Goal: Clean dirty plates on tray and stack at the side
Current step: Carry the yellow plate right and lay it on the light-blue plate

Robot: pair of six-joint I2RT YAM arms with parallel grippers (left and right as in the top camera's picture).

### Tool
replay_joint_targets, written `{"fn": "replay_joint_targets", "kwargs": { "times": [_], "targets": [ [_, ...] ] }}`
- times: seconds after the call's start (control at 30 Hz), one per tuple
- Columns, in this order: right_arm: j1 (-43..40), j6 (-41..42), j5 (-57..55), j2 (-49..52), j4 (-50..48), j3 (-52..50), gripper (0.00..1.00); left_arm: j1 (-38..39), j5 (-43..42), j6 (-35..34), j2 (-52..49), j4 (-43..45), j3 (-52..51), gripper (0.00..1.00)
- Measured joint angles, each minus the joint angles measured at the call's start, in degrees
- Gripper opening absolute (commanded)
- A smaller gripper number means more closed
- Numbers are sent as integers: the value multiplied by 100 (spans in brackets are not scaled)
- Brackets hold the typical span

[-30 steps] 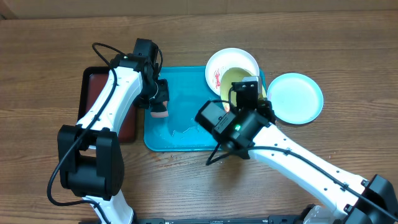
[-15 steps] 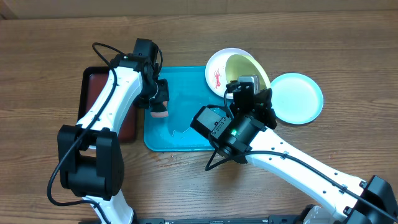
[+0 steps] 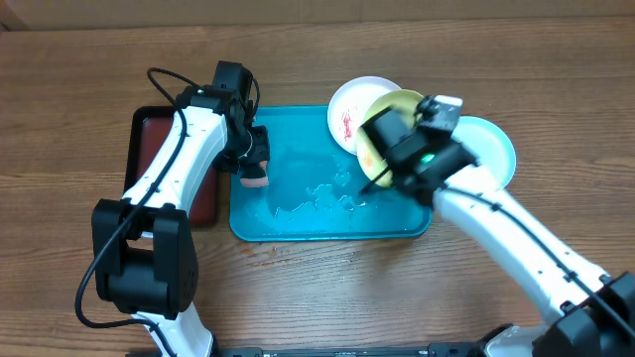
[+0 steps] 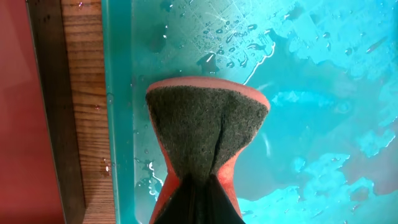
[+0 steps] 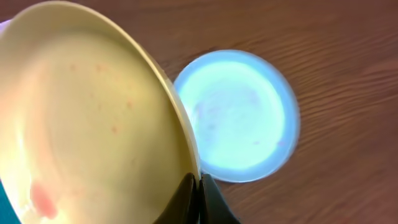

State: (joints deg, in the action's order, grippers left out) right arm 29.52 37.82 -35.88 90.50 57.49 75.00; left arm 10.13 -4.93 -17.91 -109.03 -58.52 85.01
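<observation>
The light blue plate [image 3: 496,149] is beside the tray, so my right gripper should next move past the tray's rim and lower the yellow-green plate [image 5: 93,124] onto the light blue one.
My right gripper [image 5: 199,186] is shut on the rim of the yellow-green plate [image 5: 93,124], held tilted above the tray's right end [image 3: 382,114]; faint red-orange smears show on it. The light blue plate [image 3: 496,149] lies on the wood right of the turquoise tray [image 3: 298,230] and shows in the right wrist view [image 5: 239,118]. The white plate [image 3: 347,109] with red smears sits at the tray's far right corner. My left gripper [image 4: 198,186] is shut on an orange sponge with a dark scouring face [image 4: 202,130], held over the wet tray [image 4: 323,93] near its left rim [image 3: 254,164].
A small black tray with a dark red inside [image 3: 144,149] lies left of the turquoise tray, partly under my left arm. Water puddles [image 3: 317,198] lie on the turquoise tray's floor. Bare wooden table surrounds everything.
My right arm has swung right and away, carrying the yellow-green plate toward the light blue plate. The tray floor it covered now shows. My left arm and the sponge have not moved.
</observation>
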Motion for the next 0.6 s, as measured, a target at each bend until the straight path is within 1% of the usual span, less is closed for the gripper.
{"fn": "replay_joint_targets", "kwargs": {
  "times": [0.17,0.23,0.43,0.6],
  "targets": [
    [-1209,-525,1692,-2,-380,0,4,0,-2,0,-2,0,0,4],
    [-1884,-632,2302,-2,-411,0,4,0,-2,0,-2,-2,0,4],
    [-3263,-678,3012,0,-411,0,4,0,-2,0,-2,2,0,4],
    [-4192,-680,3174,-2,-605,-153,4,0,-2,0,0,2,0,4]
  ]
}}
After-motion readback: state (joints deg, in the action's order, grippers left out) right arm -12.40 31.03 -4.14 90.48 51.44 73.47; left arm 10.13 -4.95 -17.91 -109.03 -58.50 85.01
